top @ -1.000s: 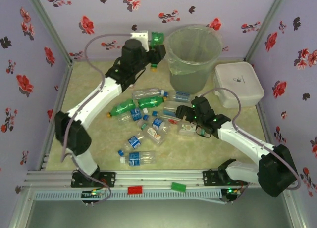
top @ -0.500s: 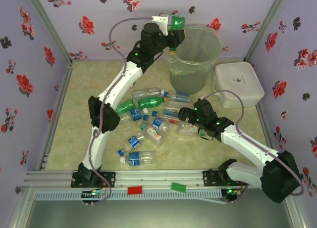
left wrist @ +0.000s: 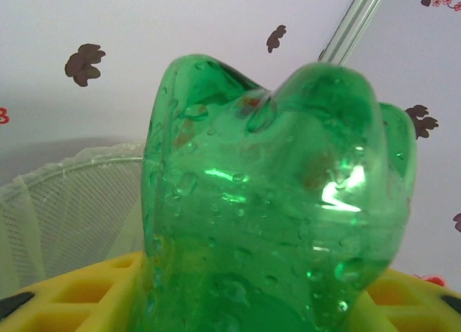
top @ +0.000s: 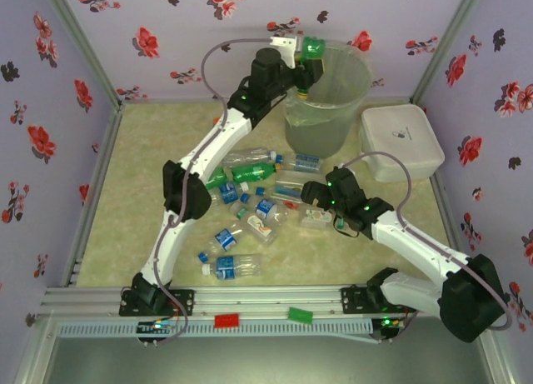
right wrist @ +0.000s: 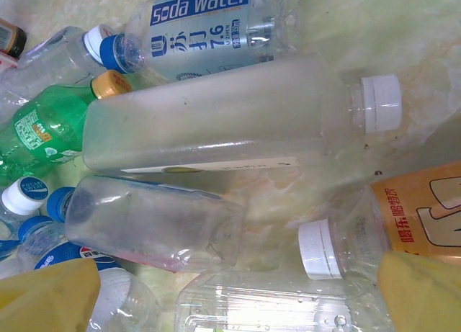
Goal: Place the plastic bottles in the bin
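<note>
My left gripper should next move the green bottle from the bin's rim over the bin's opening, toward the box with the lid, and then release the green bottle.
My left gripper (top: 305,61) is shut on a green plastic bottle (top: 313,47), held high at the far-left rim of the bin (top: 326,101). In the left wrist view the green bottle (left wrist: 274,188) stands base-up between the yellow pads (left wrist: 72,296), with the bin's bagged rim (left wrist: 65,195) behind it. Several plastic bottles (top: 250,196) lie in a pile mid-table. My right gripper (top: 321,211) hangs open low over the pile's right side. In the right wrist view its yellow fingertips (right wrist: 43,296) straddle a clear bottle (right wrist: 151,220), below a frosted white-capped bottle (right wrist: 223,116).
A white lidded box (top: 400,141) sits right of the bin. In the right wrist view a soda water bottle (right wrist: 202,29), a green orange-capped bottle (right wrist: 43,127) and an orange-labelled bottle (right wrist: 403,217) crowd the fingers. Flowered walls close in three sides.
My left arm has stretched up and to the right, carrying the green bottle from left of the bin to its rim. The right arm has barely shifted.
</note>
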Controlling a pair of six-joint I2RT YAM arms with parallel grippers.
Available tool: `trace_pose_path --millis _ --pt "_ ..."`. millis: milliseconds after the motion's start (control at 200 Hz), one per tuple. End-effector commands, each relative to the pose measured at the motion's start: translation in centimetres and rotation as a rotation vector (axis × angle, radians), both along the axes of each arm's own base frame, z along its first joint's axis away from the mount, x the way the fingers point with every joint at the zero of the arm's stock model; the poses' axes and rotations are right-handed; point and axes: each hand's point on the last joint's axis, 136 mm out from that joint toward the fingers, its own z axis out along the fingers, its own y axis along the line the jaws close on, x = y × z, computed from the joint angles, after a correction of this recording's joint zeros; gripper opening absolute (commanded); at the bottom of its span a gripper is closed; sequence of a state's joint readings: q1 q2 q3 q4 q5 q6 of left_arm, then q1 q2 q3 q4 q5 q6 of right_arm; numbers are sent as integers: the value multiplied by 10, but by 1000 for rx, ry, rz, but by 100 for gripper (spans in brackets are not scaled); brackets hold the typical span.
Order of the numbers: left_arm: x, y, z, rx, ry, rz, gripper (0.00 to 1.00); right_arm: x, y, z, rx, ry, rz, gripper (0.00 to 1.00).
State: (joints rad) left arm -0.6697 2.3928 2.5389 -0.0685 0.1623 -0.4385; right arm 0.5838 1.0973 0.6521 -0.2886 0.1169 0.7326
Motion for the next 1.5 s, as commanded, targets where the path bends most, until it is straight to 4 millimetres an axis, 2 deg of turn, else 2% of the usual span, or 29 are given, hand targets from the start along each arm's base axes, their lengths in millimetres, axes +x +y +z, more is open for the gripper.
trace_pose_path --millis 0,340,445,520,585,675,885,935,1070,1090,1110,1170,1365,1495 --pt "-8 -8 30 -82 -93 -30 38 -4 -7 -3 -48 -1 1 100" --pt "14 -23 -11 -93 -97 -15 48 -10 -21 4 -89 -14 -23 100" --pt "16 -24 -18 -87 -86 -12 61 -11 -27 7 -100 -26 -40 100" --pt "16 -24 -16 -95 -82 -11 79 -12 -30 7 -111 -26 -49 100" --pt "14 -23 -11 -102 -84 -12 91 -12 -34 6 -117 -23 -60 100" --pt "9 -19 4 -110 -103 -13 99 -11 -39 4 -122 -11 -83 100" --pt "-16 -2 52 -129 -178 -24 100 -7 -54 0 -99 27 -154 99" --pt "-25 6 66 -141 -205 -23 100 -7 -61 -3 -89 41 -191 100" --pt "-54 32 90 -160 -269 -17 100 -7 -74 -12 -48 69 -288 100" --pt "-57 35 87 -159 -273 -16 100 -6 -75 -13 -42 72 -300 100" --pt "-63 42 95 -172 -290 -11 100 -6 -76 -14 -37 73 -309 100" --pt "-75 58 95 -192 -300 -2 100 -5 -78 -18 -23 80 -338 100" --pt "-112 119 76 -203 -310 66 100 3 -86 -28 14 119 -440 100" --pt "-134 160 46 -136 -304 163 100 7 -92 -37 43 138 -505 100"
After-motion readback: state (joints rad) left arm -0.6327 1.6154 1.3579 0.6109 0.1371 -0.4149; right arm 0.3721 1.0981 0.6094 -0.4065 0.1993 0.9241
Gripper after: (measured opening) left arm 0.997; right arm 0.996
